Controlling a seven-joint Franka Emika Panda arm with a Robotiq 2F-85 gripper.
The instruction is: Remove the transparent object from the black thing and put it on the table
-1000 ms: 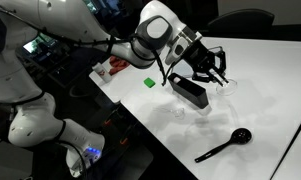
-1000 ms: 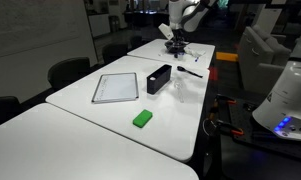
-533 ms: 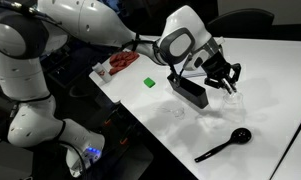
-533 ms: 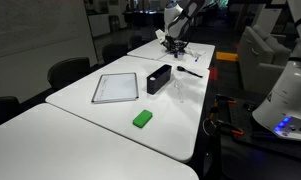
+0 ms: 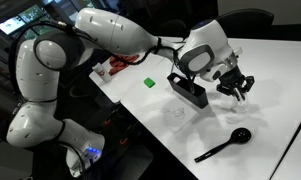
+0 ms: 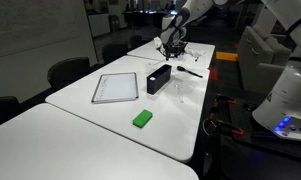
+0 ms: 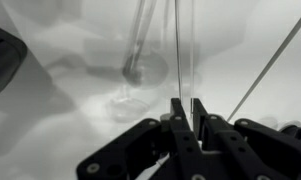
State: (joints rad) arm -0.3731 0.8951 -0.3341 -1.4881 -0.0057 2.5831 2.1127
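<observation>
I should next lower my gripper slightly and release the transparent object on the bare white tabletop just below, clear of the black thing.
The black thing [image 5: 189, 90] is a long low box lying on the white table [image 5: 260, 70]; it also shows in an exterior view [image 6: 158, 78]. My gripper [image 5: 236, 89] hangs just above the table, past the box's far end and apart from it, and shows in an exterior view [image 6: 172, 44]. In the wrist view my jaws [image 7: 183, 108] are shut on the transparent object [image 7: 177, 55], a slim clear piece that stands straight out between the fingertips. A dark corner of the box [image 7: 4, 55] shows at the left edge.
A black round-headed spoon [image 5: 226, 144] lies near the table's front edge. A green block [image 5: 148, 83] and a red item [image 5: 120, 63] sit left of the box. A clear glass-like item [image 6: 177, 88] stands beside the box. A silver-framed white board [image 6: 115, 87] lies nearby.
My gripper has moved away from the black box, out past its far end, with the clear piece held in it. The box, spoon and green block have not moved.
</observation>
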